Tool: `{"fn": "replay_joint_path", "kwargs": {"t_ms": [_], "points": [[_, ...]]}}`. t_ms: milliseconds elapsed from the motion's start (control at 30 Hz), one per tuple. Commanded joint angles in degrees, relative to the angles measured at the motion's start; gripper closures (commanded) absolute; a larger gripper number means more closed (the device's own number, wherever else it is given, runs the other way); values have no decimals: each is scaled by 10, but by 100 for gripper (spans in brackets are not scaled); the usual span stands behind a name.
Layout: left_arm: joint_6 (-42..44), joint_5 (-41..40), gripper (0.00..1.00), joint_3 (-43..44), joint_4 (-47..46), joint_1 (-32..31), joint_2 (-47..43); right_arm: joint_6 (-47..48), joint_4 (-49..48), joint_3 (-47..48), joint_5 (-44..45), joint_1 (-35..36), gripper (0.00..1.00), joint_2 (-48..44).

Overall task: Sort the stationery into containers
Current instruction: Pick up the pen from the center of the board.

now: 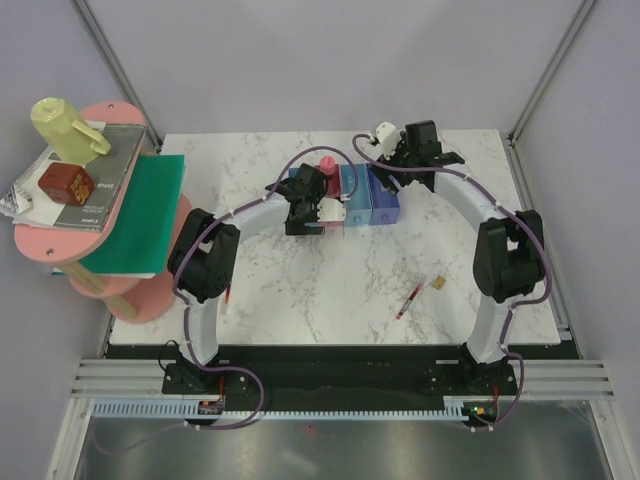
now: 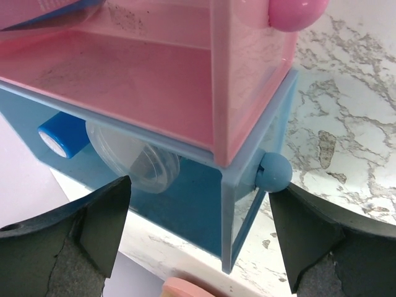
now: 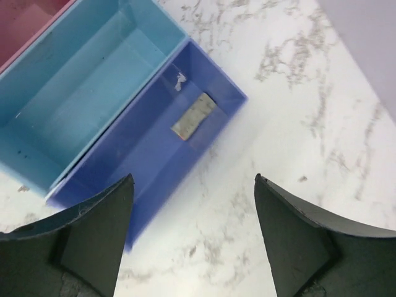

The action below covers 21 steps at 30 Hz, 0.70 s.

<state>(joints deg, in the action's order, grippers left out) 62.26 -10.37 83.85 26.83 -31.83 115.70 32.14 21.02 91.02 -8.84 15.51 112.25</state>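
Observation:
I will move my right gripper back and down onto the unsorted tan block. The block is below and back from the gripper, by the red pen and outside the bins.
The containers are a joined row of bins (image 1: pixel 362 196) at mid-table. My left gripper (image 1: pixel 305 203) hangs open over its left end. In the left wrist view its open jaws (image 2: pixel 198 229) frame the blue bin (image 2: pixel 185 210), which holds a clear roll (image 2: pixel 133 161) and a small blue piece (image 2: pixel 62 136), with the pink bin (image 2: pixel 142 86) beside it. My right gripper (image 1: pixel 422 150) is open and empty just past the violet-blue bin (image 3: pixel 154 148), where a tan block (image 3: pixel 193 115) lies. The light blue bin (image 3: pixel 80 86) looks empty. A red pen (image 1: pixel 408 300) and another tan block (image 1: pixel 438 284) lie on the table.
A pink tube (image 1: pixel 326 163) stands in the pink bin. A pink two-tier stand (image 1: pixel 95 235) at the left edge carries books, a yellow-green jug (image 1: pixel 62 128), a red-brown cube (image 1: pixel 66 184) and a green sheet (image 1: pixel 140 215). A small red thing (image 1: pixel 228 297) lies by the left arm.

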Motion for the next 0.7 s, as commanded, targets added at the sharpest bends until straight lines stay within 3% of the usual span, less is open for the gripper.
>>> {"fn": "replay_joint_path", "kwargs": {"t_ms": [0, 167, 367, 500, 667], "points": [[6, 13, 1, -18, -14, 1, -71, 3, 40, -30, -10, -14, 15, -115], [-35, 18, 0, -41, 42, -9, -137, -11, 119, -75, 7, -17, 15, -202], [-196, -5, 0, -57, 186, -10, -189, -74, 150, -196, 27, -17, 15, -308], [-285, 18, 0, -126, 219, -9, -236, -92, 163, -289, 19, -17, 15, -345], [-318, 57, 0, -210, 226, 7, -289, -107, 169, -332, 35, -18, 17, -359]]}}
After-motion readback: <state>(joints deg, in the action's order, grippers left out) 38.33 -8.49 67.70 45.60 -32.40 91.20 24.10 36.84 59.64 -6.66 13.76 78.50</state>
